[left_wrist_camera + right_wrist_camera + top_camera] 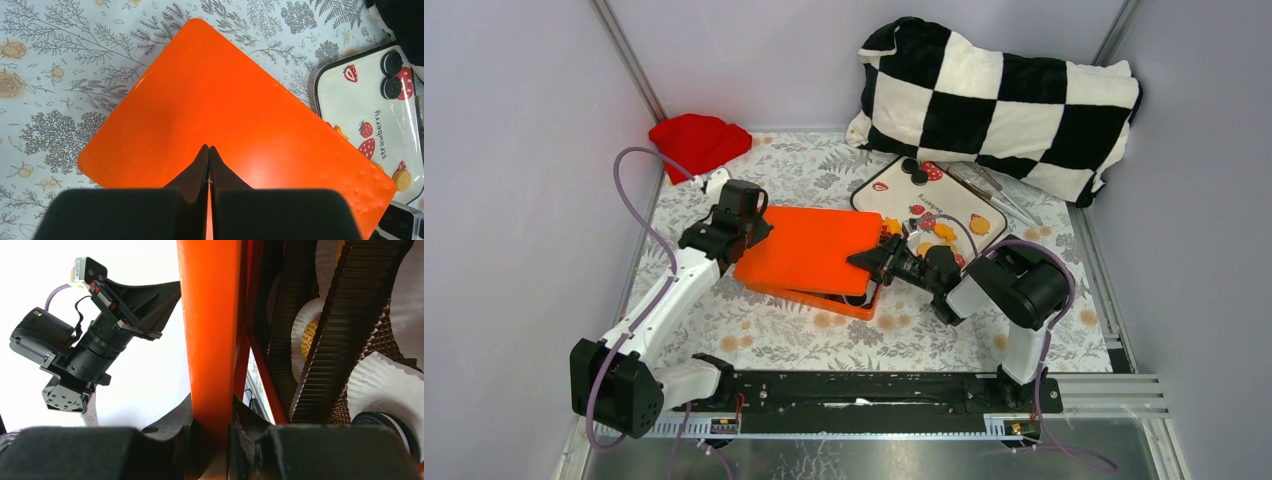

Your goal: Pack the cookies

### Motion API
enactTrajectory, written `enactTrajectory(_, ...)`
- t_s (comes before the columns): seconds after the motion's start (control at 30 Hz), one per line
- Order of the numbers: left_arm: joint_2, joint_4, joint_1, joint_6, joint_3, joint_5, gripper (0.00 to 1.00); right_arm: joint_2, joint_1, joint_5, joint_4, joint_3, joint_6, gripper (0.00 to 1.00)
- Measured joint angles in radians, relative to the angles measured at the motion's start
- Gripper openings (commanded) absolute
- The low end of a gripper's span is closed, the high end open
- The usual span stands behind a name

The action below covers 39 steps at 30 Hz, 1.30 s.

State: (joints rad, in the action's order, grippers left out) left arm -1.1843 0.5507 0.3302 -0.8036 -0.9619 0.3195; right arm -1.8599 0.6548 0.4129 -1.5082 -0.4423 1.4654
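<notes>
The lid's edge first needs to be pulled to the right in the top view by the robot's right gripper, so that the edge can get back over the box's near corner (pixel 870 315).
An orange lid (pixel 809 250) lies over the orange box (pixel 819 296) at the middle of the table. My right gripper (pixel 876 262) is shut on the lid's right edge (pixel 210 330), one finger on each face. Above the lid's left part (pixel 225 115), my left gripper (pixel 208 148) is shut with nothing in it. Under the raised edge, white paper cups (pixel 385 380) show in the box, with a golden cookie (pixel 310 335) and a black one (pixel 385 422). More cookies lie on the white strawberry tray (pixel 894 195): black ones (pixel 914 170) and orange ones (pixel 944 232).
A black-and-white checkered pillow (pixel 1004 100) lies at the back right, touching the tray's far side. A red cloth (pixel 699 140) sits in the back left corner. Metal tongs (pixel 999 195) rest on the table, just beyond the tray's back right edge. Walls close in left, right and behind.
</notes>
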Motion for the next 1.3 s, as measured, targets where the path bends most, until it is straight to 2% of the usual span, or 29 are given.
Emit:
enactTrajectory(0.2,0.0,-0.001,0.0,0.003,0.0,-0.011,0.0,-0.014,0.0,-0.022,-0.016,0.013,0.024,0.0)
enactTrajectory(0.57,0.001,-0.017,0.0,0.003,0.06,-0.05,0.0,0.001,-0.002,-0.109,-0.061,0.188,0.018,0.01)
enactTrajectory(1.03,-0.027,-0.124,0.011,-0.006,0.24,-0.111,0.0,0.033,-0.009,-0.135,-0.089,0.224,0.019,0.6)
enactTrajectory(1.17,-0.037,-0.229,0.016,-0.027,0.282,-0.135,0.0,0.083,-0.01,-0.144,-0.083,0.249,-0.002,0.7)
enactTrajectory(1.3,-0.069,-0.322,0.018,-0.04,0.293,-0.159,0.0,0.164,-0.01,-0.15,-0.032,0.283,-0.03,0.71)
